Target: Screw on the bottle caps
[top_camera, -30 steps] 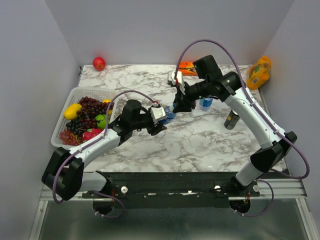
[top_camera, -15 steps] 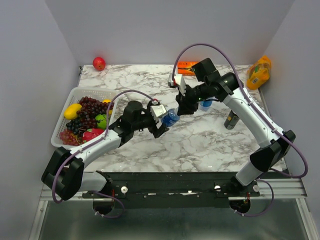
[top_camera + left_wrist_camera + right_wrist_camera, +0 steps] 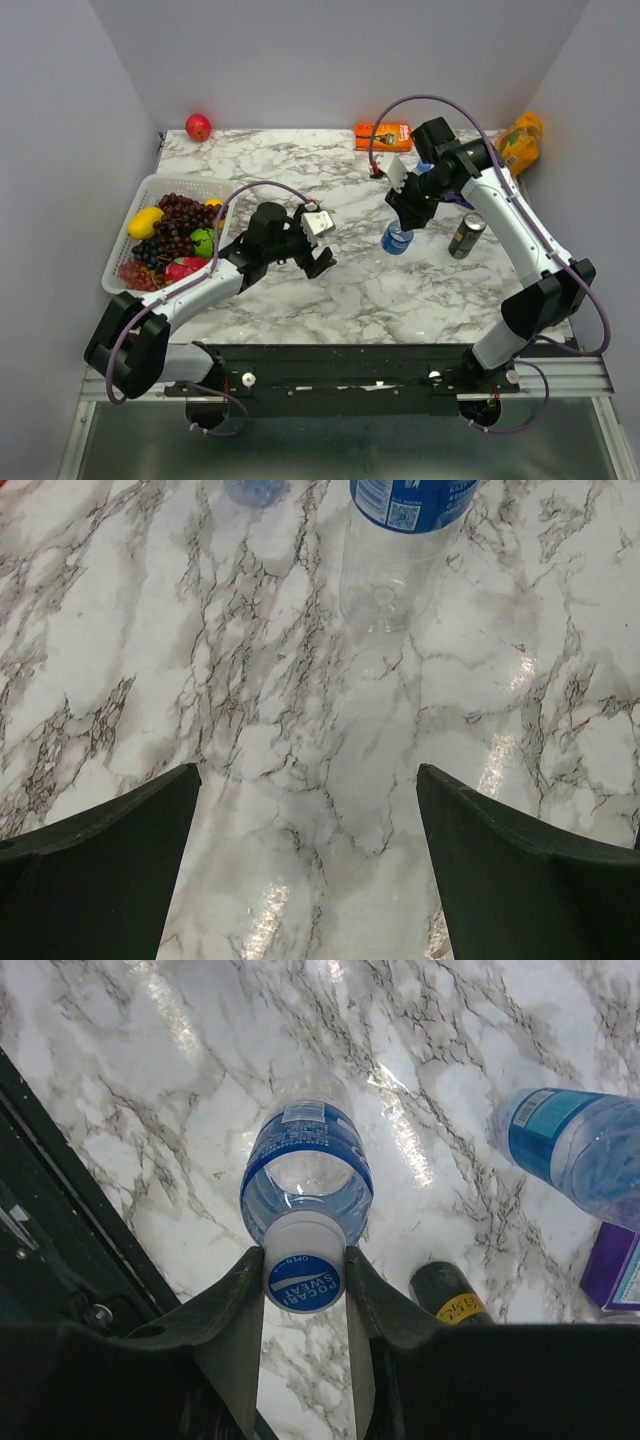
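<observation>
My right gripper needs to lower the bottle it holds by the blue-topped cap point(image 3: 305, 1282) next. It's too early to spread the fingers and release the cap, since the bottle is still held above the table.
My right gripper point(image 3: 305, 1278) is shut on the blue-topped cap point(image 3: 305, 1282), which sits on the neck of a clear bottle point(image 3: 306, 1172) with a blue label. That bottle point(image 3: 396, 238) hangs upright below the gripper at the table's middle right; whether its base touches the marble I cannot tell. A second bottle point(image 3: 578, 1150) stands to the right, mostly hidden behind the right arm in the top view. My left gripper point(image 3: 322, 258) is open and empty point(image 3: 305, 860), well left of the held bottle point(image 3: 398, 550). A small blue round thing point(image 3: 255, 488) lies at the frame's top edge.
A dark can point(image 3: 465, 235) stands right of the held bottle. A white basket point(image 3: 150, 190) of fruit sits at the left. An orange packet point(image 3: 383, 135), a red apple point(image 3: 198, 127) and an orange pouch point(image 3: 518, 143) line the back. A purple box point(image 3: 615, 1268) is near the second bottle.
The left gripper opened and let go of the bottle. The right gripper, still shut on the cap, carried the bottle to the right, away from the left gripper.
</observation>
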### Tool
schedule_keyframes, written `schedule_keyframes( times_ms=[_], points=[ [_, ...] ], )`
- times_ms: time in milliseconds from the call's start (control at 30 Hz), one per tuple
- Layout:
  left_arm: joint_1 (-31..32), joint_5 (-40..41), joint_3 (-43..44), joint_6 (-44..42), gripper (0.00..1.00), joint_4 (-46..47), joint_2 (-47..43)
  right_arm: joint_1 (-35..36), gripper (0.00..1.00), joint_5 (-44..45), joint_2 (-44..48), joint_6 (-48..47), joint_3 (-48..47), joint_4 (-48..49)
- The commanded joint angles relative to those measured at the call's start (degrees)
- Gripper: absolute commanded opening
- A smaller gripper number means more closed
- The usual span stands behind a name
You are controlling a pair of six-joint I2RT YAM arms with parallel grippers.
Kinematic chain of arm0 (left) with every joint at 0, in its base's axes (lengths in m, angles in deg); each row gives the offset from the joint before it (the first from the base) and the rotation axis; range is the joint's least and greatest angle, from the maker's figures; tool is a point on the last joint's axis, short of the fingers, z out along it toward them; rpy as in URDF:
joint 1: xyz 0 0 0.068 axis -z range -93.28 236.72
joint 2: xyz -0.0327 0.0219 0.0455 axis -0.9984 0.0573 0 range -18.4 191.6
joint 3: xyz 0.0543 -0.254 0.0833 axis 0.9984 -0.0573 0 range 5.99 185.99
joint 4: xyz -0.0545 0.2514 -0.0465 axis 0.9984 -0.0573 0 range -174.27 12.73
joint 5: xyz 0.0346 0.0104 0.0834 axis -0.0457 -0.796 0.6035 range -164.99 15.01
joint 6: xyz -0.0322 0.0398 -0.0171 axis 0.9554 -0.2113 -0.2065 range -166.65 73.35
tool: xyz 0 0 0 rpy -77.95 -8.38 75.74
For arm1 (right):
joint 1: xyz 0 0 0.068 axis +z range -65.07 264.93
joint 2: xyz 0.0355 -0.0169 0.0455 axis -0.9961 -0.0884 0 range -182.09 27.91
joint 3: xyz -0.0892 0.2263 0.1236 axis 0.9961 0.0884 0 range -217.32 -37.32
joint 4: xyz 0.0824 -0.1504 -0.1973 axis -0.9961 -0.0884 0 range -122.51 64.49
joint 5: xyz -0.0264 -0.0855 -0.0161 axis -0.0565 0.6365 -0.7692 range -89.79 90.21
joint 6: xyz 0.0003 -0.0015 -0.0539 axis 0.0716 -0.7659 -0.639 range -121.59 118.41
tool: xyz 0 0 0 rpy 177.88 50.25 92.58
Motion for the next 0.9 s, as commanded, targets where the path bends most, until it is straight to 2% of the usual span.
schedule_keyframes(
  times_ms=[0,167,267,400,567,700,867],
  points=[
    [0.2,1.3,1.3,0.0,0.99,0.3,1.4,0.0,0.12,4.4,-2.1,-1.0,-2.4,-2.0],
    [0.2,2.0,2.0,0.1,0.99,0.2,2.0,0.0,0.14,4.9,-5.1,-1.3,-4.4,-1.9],
    [0.2,2.1,2.0,0.2,0.99,0.1,2.2,0.0,0.19,4.9,-6.0,-1.0,-4.9,-2.0],
    [0.1,2.5,1.7,0.2,0.99,-0.2,2.4,0.0,0.31,4.5,-6.6,-0.9,-4.4,-1.8],
    [0.1,2.5,1.9,0.2,0.99,-0.2,2.6,0.0,0.38,4.4,-6.8,-0.7,-4.2,-1.6],
    [0.1,2.5,2.0,0.1,0.99,0.1,2.9,0.0,0.5,4.4,-6.6,-0.3,-4.8,-1.3],
    [0.1,2.5,2.3,0.2,0.99,0.3,3.3,0.0,0.6,3.2,-5.9,-0.3,-5.7,-1.2]
  ],
)
